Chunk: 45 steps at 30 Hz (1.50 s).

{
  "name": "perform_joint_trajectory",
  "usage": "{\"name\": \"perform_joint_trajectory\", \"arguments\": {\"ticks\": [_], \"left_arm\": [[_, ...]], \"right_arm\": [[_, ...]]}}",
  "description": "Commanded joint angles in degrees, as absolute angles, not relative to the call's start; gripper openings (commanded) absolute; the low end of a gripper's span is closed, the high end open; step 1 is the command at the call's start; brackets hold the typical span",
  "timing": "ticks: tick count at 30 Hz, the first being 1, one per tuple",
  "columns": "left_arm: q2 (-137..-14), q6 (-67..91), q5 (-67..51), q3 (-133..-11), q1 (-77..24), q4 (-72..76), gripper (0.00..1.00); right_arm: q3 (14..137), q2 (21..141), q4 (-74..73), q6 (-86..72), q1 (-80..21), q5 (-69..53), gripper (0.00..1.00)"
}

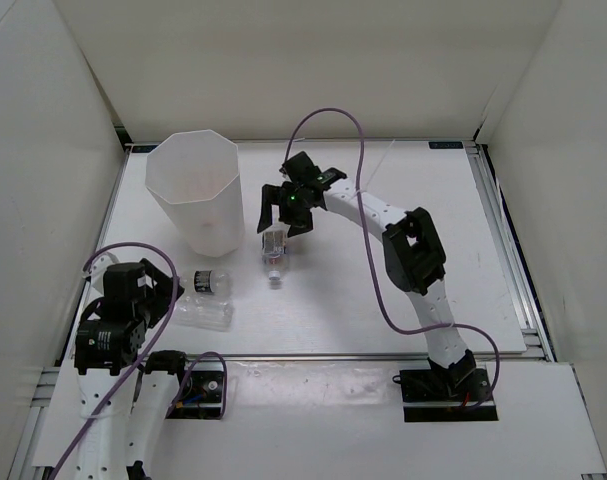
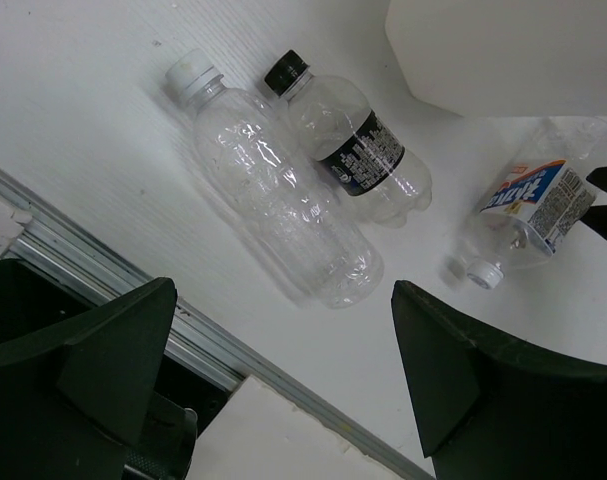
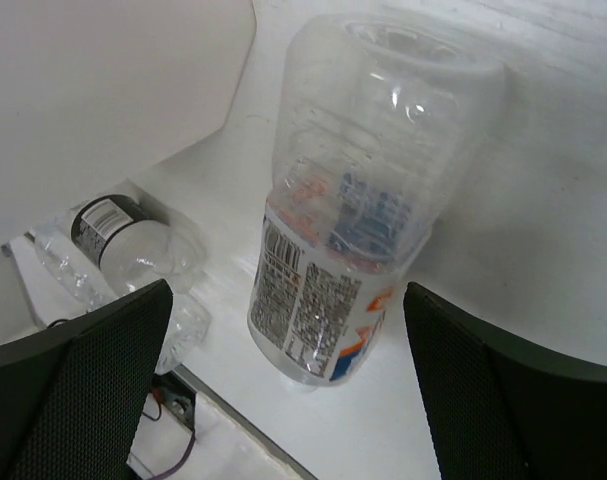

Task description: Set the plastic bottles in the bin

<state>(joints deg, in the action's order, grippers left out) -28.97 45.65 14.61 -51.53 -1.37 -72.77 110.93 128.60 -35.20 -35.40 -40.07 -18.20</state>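
Observation:
My right gripper should move down and close at the label [image 1: 274, 243] [image 3: 323, 288], because the pale-labelled bottle is still below its open fingers, in line with the gap between them.
The tall white bin [image 1: 195, 190] stands at the back left. My right gripper [image 1: 283, 225] hangs open just right of it, above a pale-labelled bottle [image 1: 273, 250] lying on the table. In the right wrist view this bottle [image 3: 353, 230] lies between the wide-apart fingers of that gripper [image 3: 285, 300], touching neither. Near the front left lie a black-capped bottle [image 1: 208, 282] and an unlabelled bottle [image 1: 203, 315]. My left gripper [image 1: 171, 295] is open beside them, holding nothing. Its wrist view shows the unlabelled bottle [image 2: 273, 200], the black-capped bottle [image 2: 353, 140] and the pale-labelled bottle [image 2: 533, 215] ahead of the gripper [image 2: 283, 320].
White walls enclose the table on the left, back and right. A metal rail [image 2: 103, 280] runs along the table's near edge under my left gripper. The bin's wall [image 3: 103, 90] stands close on the left of my right gripper. A purple cable [image 1: 373, 270] loops along the right arm.

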Motion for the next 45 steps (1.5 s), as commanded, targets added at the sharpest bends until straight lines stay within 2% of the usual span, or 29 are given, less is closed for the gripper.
{"name": "perform_joint_trajectory", "arguments": {"ticks": [1, 9, 13, 16, 19, 20, 24, 29, 33, 38, 45], "left_arm": [[-29.2, 44.7, 15.9, -53.5, -1.7, -74.4, 1.0], [-30.2, 43.7, 15.9, -54.1, -1.7, -75.6, 1.0], [-30.2, 43.2, 15.9, -54.6, -1.7, -76.1, 1.0], [-29.6, 43.2, 16.4, -54.6, -1.7, -76.6, 1.0], [-28.9, 44.3, 16.4, -54.0, -1.7, -76.6, 1.0], [-28.2, 44.9, 16.4, -54.0, -1.7, -76.6, 1.0], [-27.6, 46.0, 16.4, -52.8, -1.7, -76.1, 1.0], [-26.5, 47.9, 16.4, -50.1, -1.7, -74.4, 1.0], [-27.2, 50.2, 14.9, -49.5, -1.7, -72.9, 1.0], [-30.7, 53.3, 11.8, -46.3, -1.7, -71.6, 1.0], [-37.5, 50.9, 10.6, -46.6, -1.7, -72.4, 1.0]], "right_arm": [[115.0, 131.6, -37.5, -34.6, -41.0, -13.5, 1.0], [118.0, 137.0, -40.2, -37.7, -41.5, -11.7, 1.0], [115.8, 137.6, -41.0, -38.3, -41.5, -11.7, 0.96], [113.6, 136.4, -41.0, -37.6, -41.5, -11.2, 0.86], [111.0, 133.9, -41.0, -36.6, -40.8, -10.5, 0.73], [110.2, 132.3, -41.0, -36.6, -40.3, -10.5, 0.66], [105.7, 127.3, -41.0, -34.9, -38.5, -11.1, 0.52], [102.7, 117.6, -41.0, -34.4, -36.8, -11.1, 0.48], [108.4, 111.8, -41.0, -35.9, -36.2, -14.6, 0.45], [122.0, 108.9, -29.7, -37.4, -36.2, -17.4, 0.42], [138.7, 119.1, -13.6, -41.5, -37.9, -15.6, 0.36]]}}
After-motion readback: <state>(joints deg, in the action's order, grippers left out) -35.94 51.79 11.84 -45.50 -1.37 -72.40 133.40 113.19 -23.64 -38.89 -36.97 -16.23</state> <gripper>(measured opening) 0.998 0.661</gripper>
